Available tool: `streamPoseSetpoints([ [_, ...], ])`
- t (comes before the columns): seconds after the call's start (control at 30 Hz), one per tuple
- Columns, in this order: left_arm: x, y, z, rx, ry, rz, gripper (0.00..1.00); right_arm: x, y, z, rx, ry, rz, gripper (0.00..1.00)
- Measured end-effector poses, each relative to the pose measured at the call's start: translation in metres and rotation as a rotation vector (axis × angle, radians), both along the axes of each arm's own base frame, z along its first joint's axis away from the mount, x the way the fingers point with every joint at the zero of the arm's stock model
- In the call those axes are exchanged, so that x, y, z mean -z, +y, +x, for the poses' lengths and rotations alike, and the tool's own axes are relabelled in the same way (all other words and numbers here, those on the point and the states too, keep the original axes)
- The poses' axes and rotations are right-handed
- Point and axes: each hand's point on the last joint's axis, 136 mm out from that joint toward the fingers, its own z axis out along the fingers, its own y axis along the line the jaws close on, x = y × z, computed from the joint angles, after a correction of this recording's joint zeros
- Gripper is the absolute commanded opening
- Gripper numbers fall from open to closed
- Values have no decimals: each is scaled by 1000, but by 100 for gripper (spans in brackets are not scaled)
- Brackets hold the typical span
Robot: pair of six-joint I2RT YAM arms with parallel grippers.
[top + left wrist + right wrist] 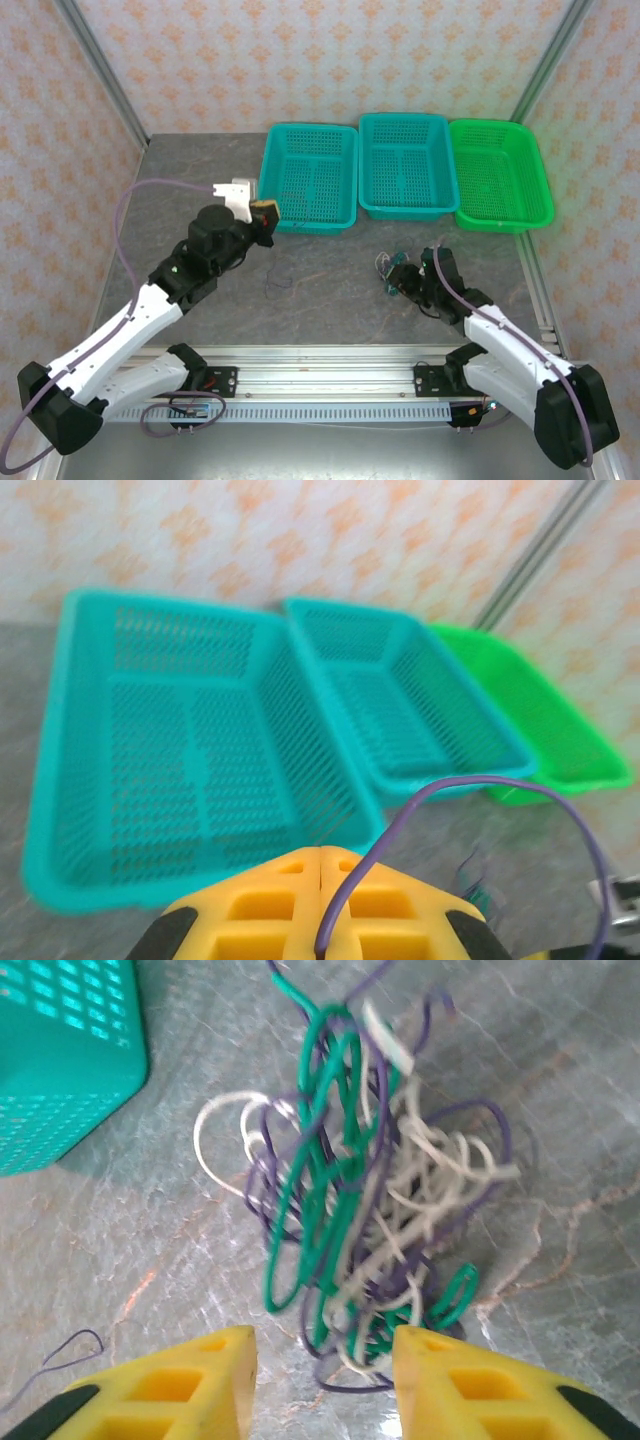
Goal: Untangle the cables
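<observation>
The purple cable already clear of the clump [387,263] goes up and outward next. My left gripper then lowers over the nearest teal basket, outward of it, and releases it.
A knotted clump of green, whitish and purple cables [365,1180] lies on the grey table, just ahead of my right gripper [320,1365]. That gripper is open, and the clump's near end sits between its yellow fingers. From above, the clump [387,263] is in front of the middle basket with the right gripper [397,282] at its near side. My left gripper [322,865] is shut on a thin purple cable [480,783] that arcs up and away to the right. It hovers by the left teal basket, where the top view has the left gripper [264,214].
Three baskets line the back: a teal one [268,170], a second teal one [363,165] and a green one [545,190]. The purple squiggle [280,281] between the arms is the hanging end of the cable in my left gripper. A corner of a teal basket [70,1060] is left of the clump.
</observation>
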Motion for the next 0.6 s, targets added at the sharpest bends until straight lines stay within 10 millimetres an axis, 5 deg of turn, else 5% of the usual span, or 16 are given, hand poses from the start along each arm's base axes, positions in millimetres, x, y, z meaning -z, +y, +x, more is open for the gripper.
streamPoseSetpoints([
  [0.2, -113, -12, 13, 21, -171, -86, 0, -50, -1, 18, -7, -154, -16, 51],
  [0.4, -219, -29, 39, 22, -345, -102, 0, -69, -5, 21, 5, -213, -30, 52],
  [0.5, -259, -39, 60, 7, -417, -82, 0, -70, -8, 20, 10, -213, -45, 52],
  [0.6, -273, -45, 86, -31, -444, -53, 0, -75, -10, 19, 11, -222, -53, 54],
])
